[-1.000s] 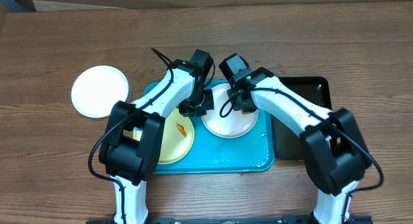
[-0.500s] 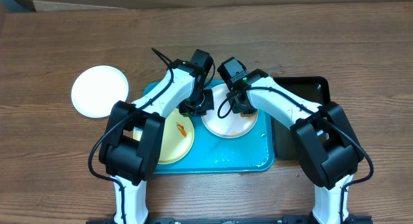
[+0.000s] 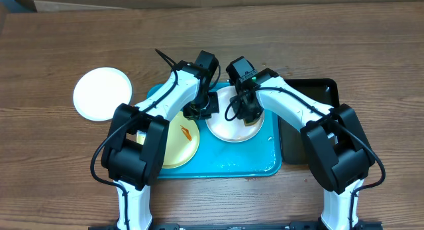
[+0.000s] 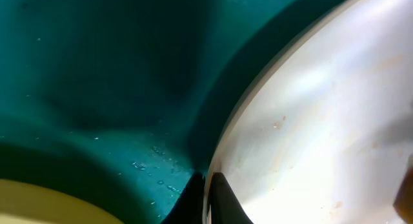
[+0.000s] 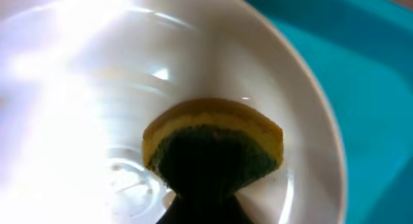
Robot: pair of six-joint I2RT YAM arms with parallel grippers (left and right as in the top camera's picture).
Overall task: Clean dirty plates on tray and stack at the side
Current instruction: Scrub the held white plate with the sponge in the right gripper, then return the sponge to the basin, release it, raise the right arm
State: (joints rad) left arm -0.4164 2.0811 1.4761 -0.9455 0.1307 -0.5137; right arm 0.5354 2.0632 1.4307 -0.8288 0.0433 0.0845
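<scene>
I need to lift my right gripper next, move it across to the water in the black tray, which is to the right in the overhead view, then lower it and release the sponge (image 5: 213, 146) there.
The turquoise tray (image 3: 232, 162) holds a pale yellow-green plate (image 3: 177, 149) with an orange smear and a white plate (image 3: 233, 127). A second white plate (image 3: 101, 93) lies on the table to the left. My left gripper (image 3: 201, 109) is shut on the left rim of the white plate (image 4: 310, 121) that sits on the tray (image 4: 97, 69); its two dark fingers pinch the edge. My right gripper (image 3: 249, 114) is shut on a yellow-and-green sponge (image 5: 213, 146), pressed flat on that wet plate (image 5: 97, 88).
A black tray (image 3: 311, 94) lies just right of the turquoise one, partly under the right arm. Water drops sit on the turquoise tray's floor. A corner of the yellow-green plate (image 4: 39, 204) shows beside the left fingers.
The right gripper has slid the sponge a little across the white plate, left and then back toward me. The left gripper has kept its hold on the rim without moving.
</scene>
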